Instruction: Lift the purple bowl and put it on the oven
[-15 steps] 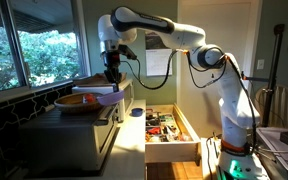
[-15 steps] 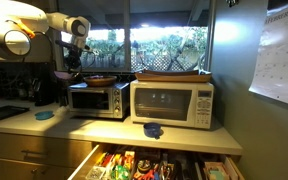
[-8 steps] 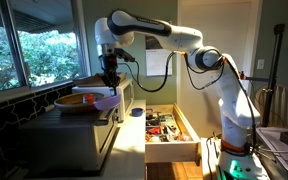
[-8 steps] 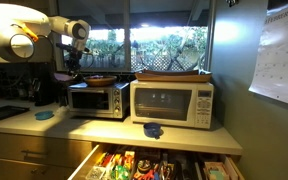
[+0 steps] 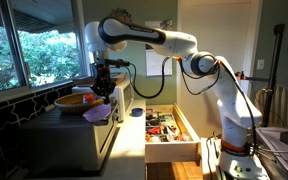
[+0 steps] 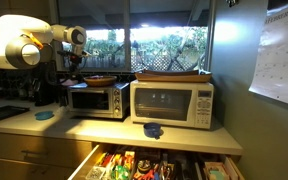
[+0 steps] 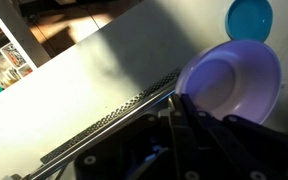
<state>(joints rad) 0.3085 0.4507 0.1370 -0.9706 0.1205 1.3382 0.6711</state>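
Note:
I will next carry the purple bowl (image 5: 96,114) with my gripper in from the oven's front edge, over the oven's flat top (image 5: 70,117). Then I will let go of it.
The purple bowl (image 5: 96,114) hangs tilted at the front edge of the grey oven's flat top (image 5: 59,118). In the wrist view the bowl (image 7: 229,80) reaches past the edge of the metal top (image 7: 94,85). My gripper (image 5: 103,93) is directly above it, and its dark fingers (image 7: 179,112) are shut on the bowl's rim. In an exterior view the gripper (image 6: 72,70) is over the oven (image 6: 96,100), and the bowl is not clear there. A brown wooden bowl (image 5: 74,100) with orange contents sits on the oven top just behind.
A white microwave (image 6: 172,103) stands beside the oven. A small blue dish (image 7: 249,18) lies on the counter below, also in an exterior view (image 6: 45,115). An open drawer (image 5: 170,126) full of utensils sticks out under the counter. Windows are behind.
The arm has swung towards the oven's front edge and lowered. The purple bowl has moved with it, down from beside the wooden bowl to the edge of the top.

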